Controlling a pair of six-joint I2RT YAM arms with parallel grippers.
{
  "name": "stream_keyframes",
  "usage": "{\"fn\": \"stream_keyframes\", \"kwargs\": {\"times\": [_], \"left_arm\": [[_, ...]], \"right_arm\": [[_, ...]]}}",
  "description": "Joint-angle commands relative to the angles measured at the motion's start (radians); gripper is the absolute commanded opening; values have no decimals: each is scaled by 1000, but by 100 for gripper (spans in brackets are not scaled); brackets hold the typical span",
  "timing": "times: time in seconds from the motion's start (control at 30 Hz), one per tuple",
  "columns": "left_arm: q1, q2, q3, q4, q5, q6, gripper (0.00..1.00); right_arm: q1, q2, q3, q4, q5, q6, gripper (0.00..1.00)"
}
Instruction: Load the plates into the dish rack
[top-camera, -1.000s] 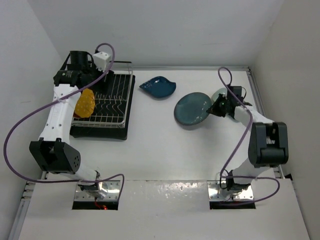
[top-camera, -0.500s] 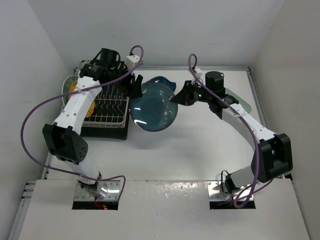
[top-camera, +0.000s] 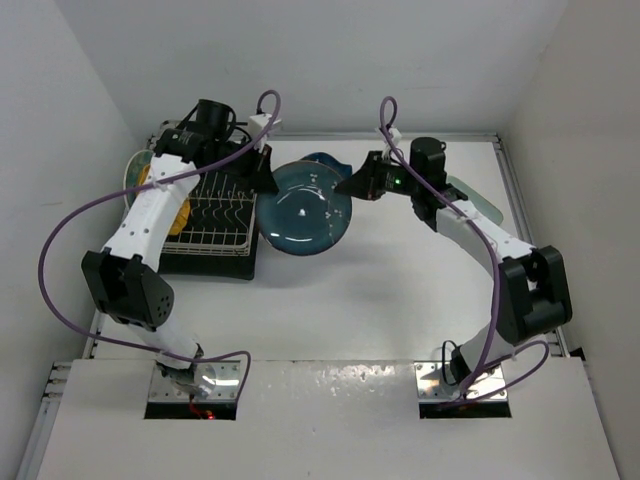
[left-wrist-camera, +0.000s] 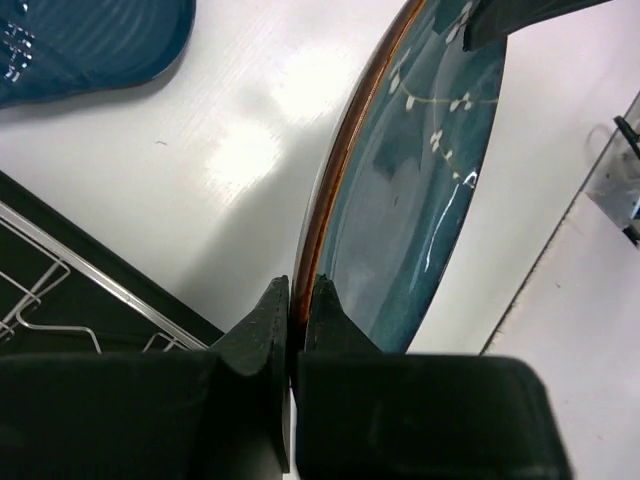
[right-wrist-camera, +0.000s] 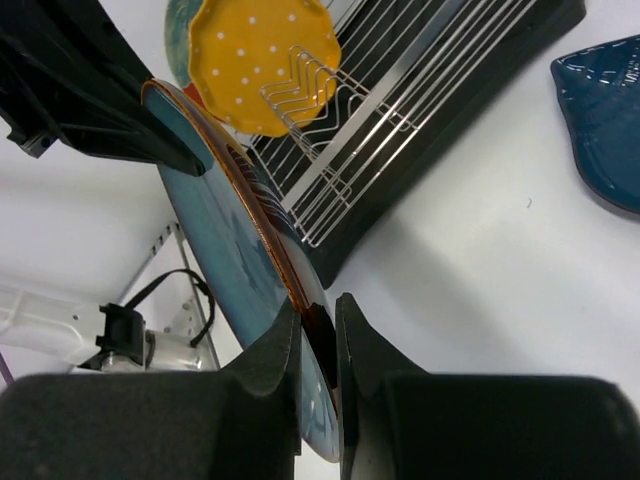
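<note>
My left gripper carries the teal plate (top-camera: 300, 210) left in the top view and down next, to an empty dish rack slot beside the yellow plate.
A teal round plate (top-camera: 300, 210) with a brown rim hangs on edge above the table, between the dish rack (top-camera: 215, 215) and my right arm. My left gripper (top-camera: 268, 183) is shut on its left rim (left-wrist-camera: 340, 190). My right gripper (top-camera: 350, 190) straddles the opposite rim (right-wrist-camera: 215, 230), its jaws shut on it. The yellow dotted plate (top-camera: 170, 208) stands upright in the rack (right-wrist-camera: 400, 90), with another plate (top-camera: 135, 168) behind it. The dark blue leaf plate (top-camera: 320, 160) lies on the table behind the teal one.
A pale mint plate (top-camera: 487, 208) lies at the right, partly under my right arm. The rack sits on a black drip tray (top-camera: 255, 262) at the left. White walls close in the back and both sides.
A second ago my left gripper was at the rack and my right was on the teal plate at the right. The plate has come to the rack's side, and the left jaws have shut on its rim.
</note>
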Motion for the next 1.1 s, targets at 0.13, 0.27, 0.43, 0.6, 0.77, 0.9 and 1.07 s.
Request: {"fn": "stream_keyframes", "kwargs": {"times": [0.13,0.27,0.43,0.6,0.77,0.9,1.07], "left_arm": [[54,-50,93,-6,-49,37,0],[73,-60,170,-6,-168,-12,0],[102,-106,264,8,-597,-47,0],[137,-183,273,80,-958,-67,0],[156,-238,125,192,-1236,-26,0],[165,-252,22,278,-1304,-1,0],[193,-252,-58,321,-1304,8,0]], "right_arm": [[61,-36,120,129,-37,111,11],[72,-21,149,59,52,94,97],[72,-40,148,-66,213,44,100],[73,-108,66,-81,307,28,100],[72,-120,42,-81,315,31,100],[72,-119,33,-80,313,36,100],[72,-131,22,-86,313,27,100]]}}
